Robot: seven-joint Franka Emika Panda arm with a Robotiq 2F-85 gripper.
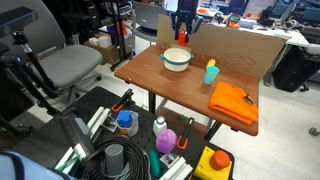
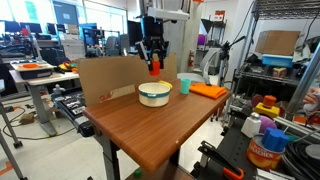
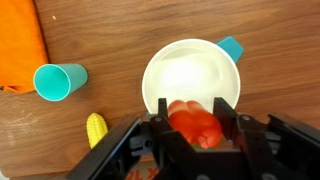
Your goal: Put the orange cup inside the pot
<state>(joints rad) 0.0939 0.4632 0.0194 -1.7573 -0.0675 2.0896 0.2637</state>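
The gripper lowers with the red pepper down into the white pot's empty inside next and releases the pepper there, since that inside lies below the gripper.
The white pot (image 1: 176,59) (image 2: 154,94) sits on the wooden table (image 1: 170,85) in both exterior views. In the wrist view the pot (image 3: 190,75) lies right below me, looking empty. My gripper (image 3: 197,128) is shut on the red pepper (image 3: 195,125), squeezed between the fingers. In the exterior views the gripper (image 1: 183,37) (image 2: 154,68) hangs a little above the pot with the red pepper in it. In both of them, the pepper is easy to make out.
A teal cup (image 1: 211,72) (image 2: 184,86) (image 3: 59,81) stands near the pot. A folded orange cloth (image 1: 233,100) (image 2: 208,90) (image 3: 20,45) lies beyond it. A yellow corn-like item (image 3: 96,128) lies on the table. A cardboard panel (image 2: 105,80) stands behind the table.
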